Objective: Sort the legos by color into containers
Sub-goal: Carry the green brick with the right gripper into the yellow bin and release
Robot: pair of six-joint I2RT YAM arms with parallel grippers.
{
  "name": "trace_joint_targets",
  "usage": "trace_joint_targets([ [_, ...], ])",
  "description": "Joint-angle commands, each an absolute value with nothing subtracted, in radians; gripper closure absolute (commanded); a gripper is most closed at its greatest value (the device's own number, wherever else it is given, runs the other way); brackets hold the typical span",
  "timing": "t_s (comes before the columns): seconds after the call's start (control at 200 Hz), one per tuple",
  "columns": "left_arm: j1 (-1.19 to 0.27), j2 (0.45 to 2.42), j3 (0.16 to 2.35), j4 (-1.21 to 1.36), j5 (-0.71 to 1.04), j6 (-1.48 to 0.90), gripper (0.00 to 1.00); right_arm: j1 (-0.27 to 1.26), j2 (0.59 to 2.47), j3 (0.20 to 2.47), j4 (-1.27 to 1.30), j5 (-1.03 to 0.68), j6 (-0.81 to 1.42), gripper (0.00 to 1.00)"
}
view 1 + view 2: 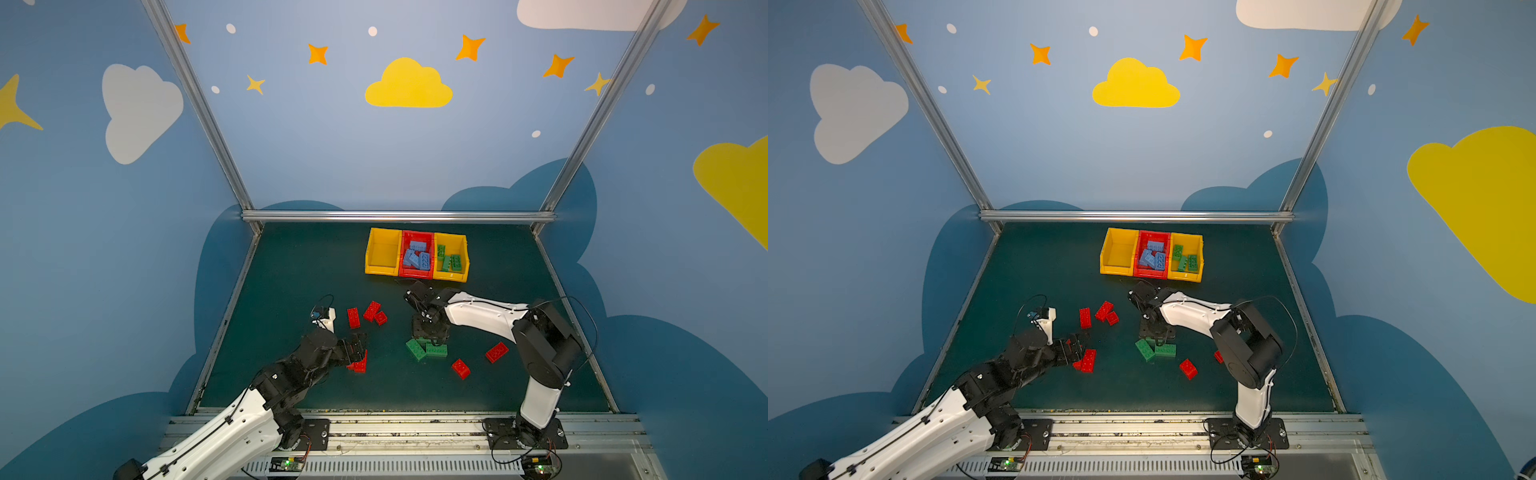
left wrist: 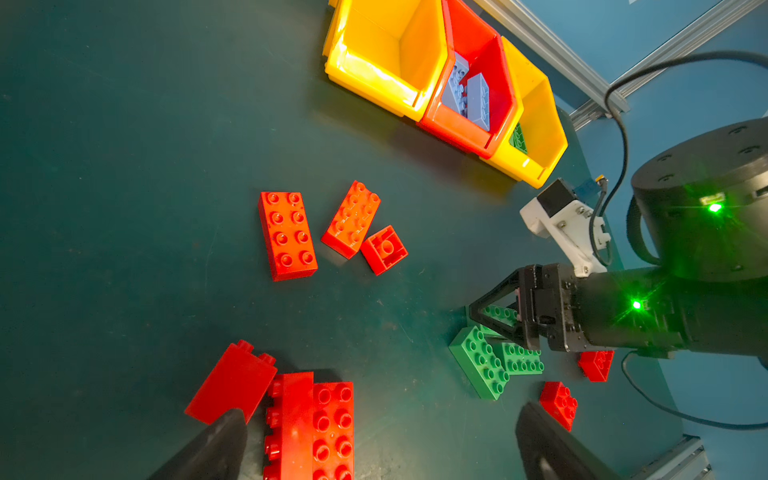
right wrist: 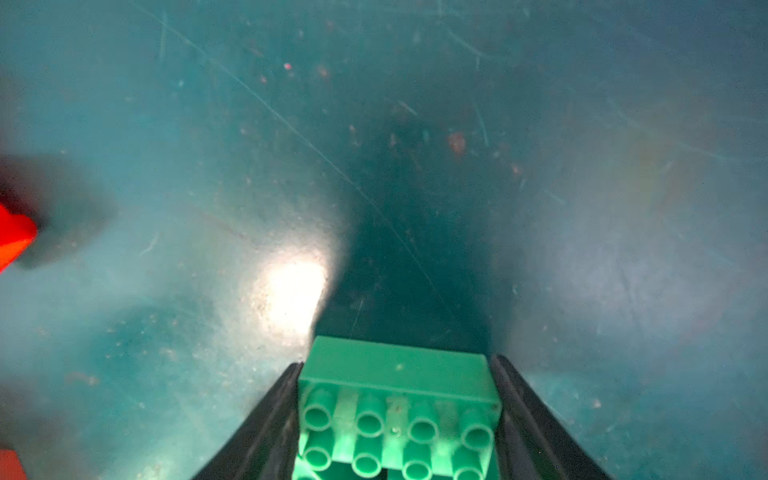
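The right gripper will lift this matching lego, move it outward over the yellow bin with green legos and let it go, because that bin is farther outward than the gripper.
The containers sit in a row at the back: an empty yellow bin (image 1: 374, 251), a red bin (image 1: 417, 235) with several light blue legos (image 1: 417, 258), and a yellow bin (image 1: 465, 259) with green legos (image 1: 452, 262). My right gripper (image 1: 430, 337) points down at the mat, shut on a green lego (image 3: 395, 370), its fingers pressed on both ends. Two more green legos (image 1: 415, 350) (image 1: 436, 351) lie beside it. My left gripper (image 2: 382, 444) stands open low over a cluster of red legos (image 2: 311, 424), which lie near one finger. Three red legos (image 1: 353, 318) lie further back.
Two single red legos (image 1: 497, 352) (image 1: 461, 368) lie on the dark green mat to the right of the green ones. An aluminium rail (image 1: 395, 216) bounds the back of the mat. Blue walls close in both sides.
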State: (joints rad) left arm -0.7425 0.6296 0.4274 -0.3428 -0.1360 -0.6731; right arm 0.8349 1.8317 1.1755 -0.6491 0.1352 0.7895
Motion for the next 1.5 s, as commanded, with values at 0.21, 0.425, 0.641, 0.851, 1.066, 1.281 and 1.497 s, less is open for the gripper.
trace_joint_targets([
  [0.21,-0.743,0.725,0.479,-0.287,-0.125,-0.639,0.0,0.798,1.762,1.241,-0.722,0.183,0.739,0.57],
  [0.425,-0.736,0.876,0.527,-0.196,-0.123,-0.63,0.0,0.759,1.739,1.325,-0.754,0.171,0.696,0.58],
  [0.641,-0.734,1.042,0.625,-0.178,-0.092,-0.643,0.0,0.693,1.678,1.326,-0.756,0.141,0.662,0.59],
  [0.851,-0.733,1.122,0.696,-0.225,-0.068,-0.614,0.0,0.593,1.641,1.311,-0.706,0.124,0.63,0.59],
  [1.066,-0.733,1.095,0.723,-0.275,-0.1,-0.597,0.0,0.462,1.706,1.46,-0.696,0.087,0.558,0.59],
  [1.281,-0.724,1.081,0.739,-0.283,-0.169,-0.576,0.0,0.379,1.884,1.676,-0.692,0.099,0.493,0.58],
  [1.497,-0.703,1.099,0.77,-0.312,-0.198,-0.578,0.0,0.319,2.118,1.925,-0.696,0.072,0.422,0.57],
])
